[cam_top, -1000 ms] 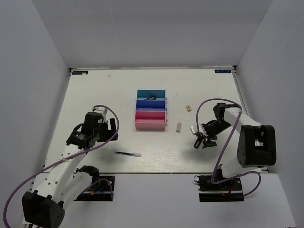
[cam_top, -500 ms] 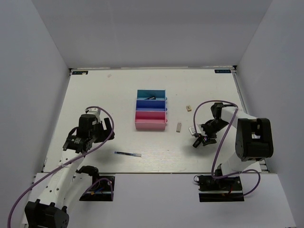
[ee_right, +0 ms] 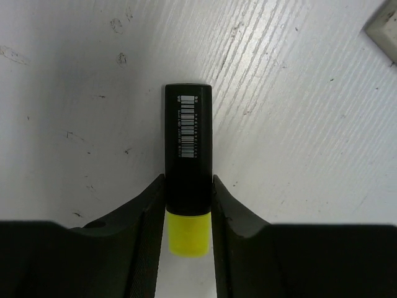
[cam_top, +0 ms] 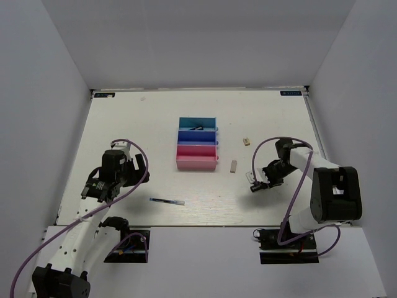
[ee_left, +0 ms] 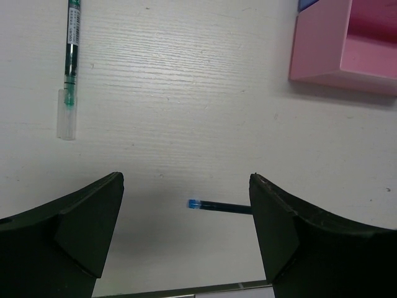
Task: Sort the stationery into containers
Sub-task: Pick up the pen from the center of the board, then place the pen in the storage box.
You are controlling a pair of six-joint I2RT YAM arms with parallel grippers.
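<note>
My right gripper needs to lift the black highlighter next, swing outward over the teal container (cam_top: 198, 123) with the dark item and let go, since that container is outward of my right gripper.
The three joined containers stand mid-table: teal (cam_top: 197, 122), blue (cam_top: 197, 136) and pink (cam_top: 197, 159). A dark item lies in the teal one. My right gripper (cam_top: 257, 185) is low over the table to their right, shut on a black highlighter with a yellow end (ee_right: 188, 143). My left gripper (cam_top: 142, 169) is open and empty, left of the pink bin (ee_left: 347, 49). The thin dark blue pen (cam_top: 166, 201) lies in front of it; its blue tip (ee_left: 214, 205) shows between my open fingers (ee_left: 80, 223). Two whitish erasers (cam_top: 234, 166) (cam_top: 246, 141) lie right of the bins.
A green pen with a clear cap (ee_left: 70, 68) lies on the table at the upper left of the left wrist view. An eraser corner (ee_right: 384, 28) shows at the top right of the right wrist view. White walls surround the table.
My left arm has drawn back to the left, away from the bins. My right gripper has shifted slightly left, come down and closed on the highlighter.
</note>
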